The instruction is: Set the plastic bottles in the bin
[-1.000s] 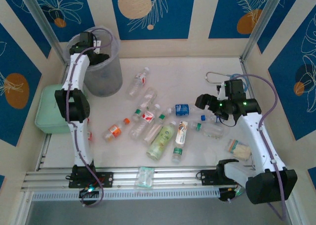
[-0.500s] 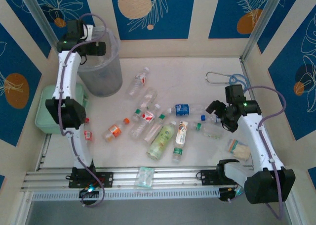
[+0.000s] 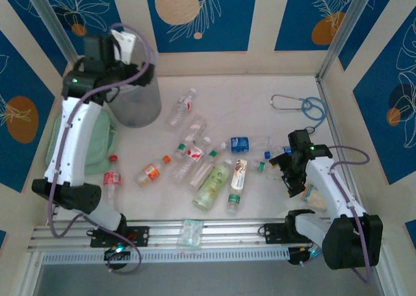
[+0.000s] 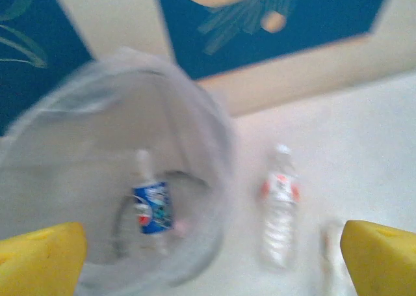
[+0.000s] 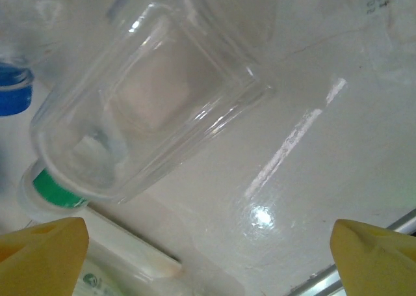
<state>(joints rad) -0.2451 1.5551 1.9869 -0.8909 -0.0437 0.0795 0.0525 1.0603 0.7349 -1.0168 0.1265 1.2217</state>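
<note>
The robot will next turn its right gripper and put that gripper's fingers around the clear bottle (image 5: 149, 101) with the green cap.
The bin (image 3: 135, 101) stands at the far left, and a blue-labelled bottle (image 4: 153, 208) lies inside the bin (image 4: 78, 146). Above its rim my left gripper (image 3: 136, 68) (image 4: 211, 263) hangs open and empty. Several plastic bottles lie mid-table: a red-labelled one (image 3: 185, 104) (image 4: 279, 198), a blue-labelled one (image 3: 244, 143), a large pale green one (image 3: 212, 185) and a red-labelled one (image 3: 112, 177) by the left arm. My right gripper (image 3: 284, 169) (image 5: 208, 257) is open, low beside a clear bottle (image 5: 149, 101) with a green cap (image 5: 55, 188), not touching it.
A mint-green box (image 3: 97, 146) sits near the bin, partly behind the left arm. A stethoscope (image 3: 299, 104) lies at the far right. Flat packets rest by the rail (image 3: 190, 234) and under the right arm (image 3: 312, 195). A blue cap (image 5: 13, 94) lies next to the clear bottle.
My left gripper opened over the bin and the arm rose. My right gripper came down and nearer, toward the clear green-capped bottle.
</note>
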